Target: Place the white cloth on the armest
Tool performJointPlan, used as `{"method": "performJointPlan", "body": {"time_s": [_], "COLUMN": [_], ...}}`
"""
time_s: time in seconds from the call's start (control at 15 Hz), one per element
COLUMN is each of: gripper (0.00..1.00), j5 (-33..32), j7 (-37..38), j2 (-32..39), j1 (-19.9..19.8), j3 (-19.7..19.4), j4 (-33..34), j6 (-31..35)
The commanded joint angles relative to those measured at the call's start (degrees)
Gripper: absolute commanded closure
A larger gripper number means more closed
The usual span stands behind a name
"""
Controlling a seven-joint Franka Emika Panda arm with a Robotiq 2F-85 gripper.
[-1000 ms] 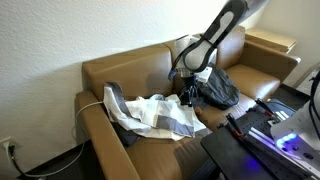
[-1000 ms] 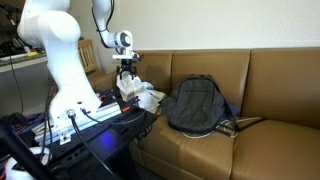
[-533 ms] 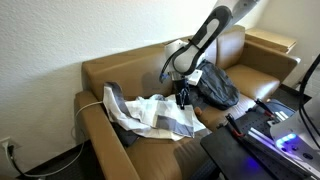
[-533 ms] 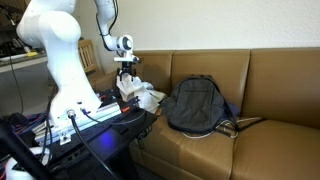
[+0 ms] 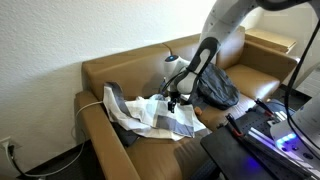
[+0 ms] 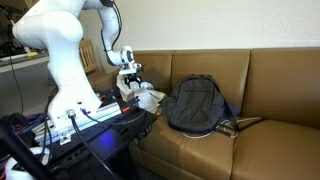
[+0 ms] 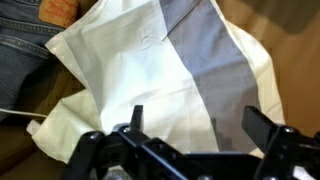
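Note:
My gripper lowers with a slight outward shift onto the white cloth beside its grey panel next, since the cloth still lies below my open, empty fingers.
The white cloth [image 5: 160, 113] with grey panels lies crumpled on the brown sofa seat, near the left armrest [image 5: 100, 122]. It also shows in an exterior view [image 6: 143, 98] and fills the wrist view [image 7: 150, 70]. My gripper [image 5: 171, 102] hangs just above the cloth's right part, fingers pointing down. In the wrist view the gripper [image 7: 195, 125] is open, its two fingers apart over the white and grey fabric, holding nothing.
A dark backpack [image 5: 213, 88] sits on the seat right of the cloth, also in an exterior view [image 6: 195, 103]. Blue jeans [image 5: 116, 100] lie under the cloth by the armrest. A black stand with cables [image 5: 255, 135] stands before the sofa.
My gripper has moved left and down, away from the backpack, and now sits low over the cloth. The cloth has not moved.

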Motion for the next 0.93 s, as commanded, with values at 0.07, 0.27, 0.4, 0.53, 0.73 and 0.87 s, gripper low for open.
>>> {"method": "performJointPlan", "body": {"time_s": [0.07,0.27,0.4,0.53,0.73,0.87], "gripper": [0.0,0.0,0.0,0.25,0.4,0.54], "j5": [2.0,3.6,4.6,5.0,5.2,5.5], "j7": [4.0,5.2,5.6,4.9,4.6,4.8], "j2": [14.3,20.5,23.7,26.1,28.0,28.4], "j1": [3.2,4.0,4.3,4.2,3.6,3.3], "j3": [-3.5,-4.7,-5.1,-5.1,-4.6,-4.3], "j4": [14.0,21.0,25.0,28.2,31.4,32.7], "j6": [6.2,5.8,4.7,2.6,0.5,-0.2]}}
